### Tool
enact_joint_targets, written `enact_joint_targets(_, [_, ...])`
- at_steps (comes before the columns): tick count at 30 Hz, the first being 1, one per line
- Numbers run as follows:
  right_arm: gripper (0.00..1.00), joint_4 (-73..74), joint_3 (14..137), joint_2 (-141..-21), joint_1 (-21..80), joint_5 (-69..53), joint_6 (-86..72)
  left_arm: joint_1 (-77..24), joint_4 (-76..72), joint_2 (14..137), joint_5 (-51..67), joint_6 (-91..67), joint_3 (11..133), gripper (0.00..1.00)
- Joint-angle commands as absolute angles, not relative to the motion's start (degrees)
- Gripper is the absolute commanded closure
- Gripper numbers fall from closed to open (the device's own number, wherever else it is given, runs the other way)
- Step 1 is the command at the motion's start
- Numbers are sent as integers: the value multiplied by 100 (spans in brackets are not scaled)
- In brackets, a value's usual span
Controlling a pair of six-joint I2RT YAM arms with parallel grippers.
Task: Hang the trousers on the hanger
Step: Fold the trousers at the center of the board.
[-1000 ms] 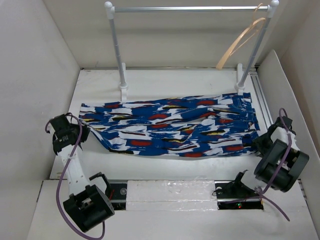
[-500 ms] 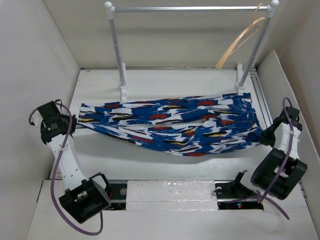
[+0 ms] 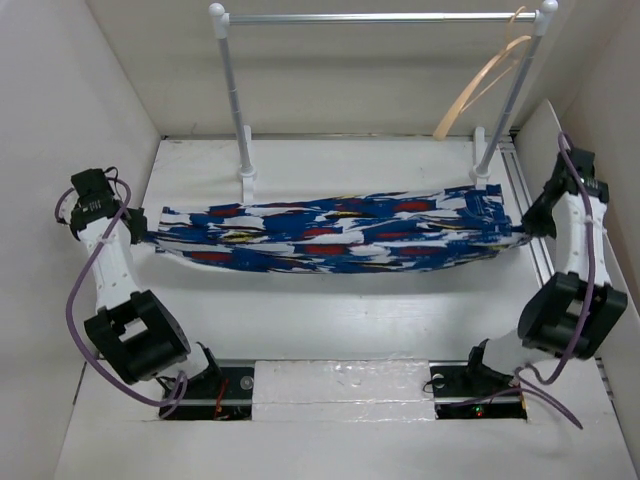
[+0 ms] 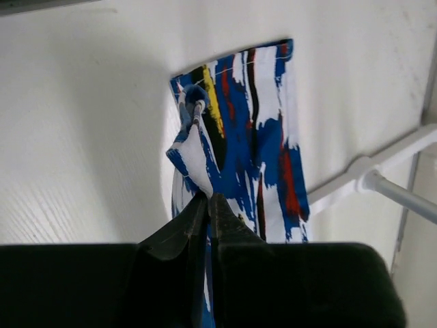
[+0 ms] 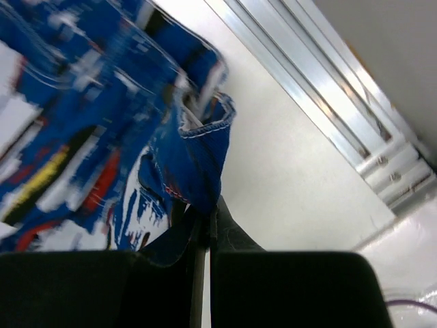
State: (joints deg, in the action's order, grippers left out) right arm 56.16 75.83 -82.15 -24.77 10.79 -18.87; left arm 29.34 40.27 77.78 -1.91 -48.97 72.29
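Note:
The robot's right gripper will move outward and down next to let go of the waistband end, because the tabletop (image 3: 501, 180) beside the foot of the hanger-side post is below and outward of it.
The trousers (image 3: 330, 238), blue and white with red, black and yellow dashes, lie partly on the table, with only the front leg held up, stretched between both arms. My left gripper (image 3: 143, 238) is shut on their left end, and the left wrist view shows the cloth (image 4: 235, 137) pinched at the fingertips (image 4: 207, 198). At the right end my right gripper (image 3: 522, 232) is shut on a blue fold (image 5: 194, 164) at the fingertips (image 5: 208, 205). The pale tan hanger (image 3: 480, 85) hangs tilted from the rail's right end, well behind the trousers.
A metal rail (image 3: 380, 17) on two white posts (image 3: 235, 100) stands at the back of the table, its feet just behind the trousers. White walls (image 3: 60, 150) close in both sides. An aluminium track (image 5: 307, 89) runs along the right edge.
Both arms have lifted and drawn apart, carrying the trousers' front leg back over the back leg, which still lies on the table. The right gripper has closed on the right end.

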Motion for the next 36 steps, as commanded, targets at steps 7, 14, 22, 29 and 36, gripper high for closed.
enact_joint_targets(7, [100,5669,10650,-10842,-1556,2198,-1687,3006,2936,7725,-747,-5001,6689,100])
enact_joint_targets(14, [100,5485,11996,-12240,-1433,1777,-1679,2567,3074,8559,-1220,-5001,7423,100])
enact_joint_targets(22, [100,5432,13279,-13253,-1617,1371,-1679,1890,3329,10060,-1960,-4738,8822,100])
enact_joint_targets(29, [49,4904,13429,-13500,-1723,995,-1679,1697,3717,11670,-1899,-4395,10570,100])
enact_joint_targets(36, [0,4422,12614,-12860,-1837,572,-1608,1696,4527,12683,-1485,-3885,11690,18])
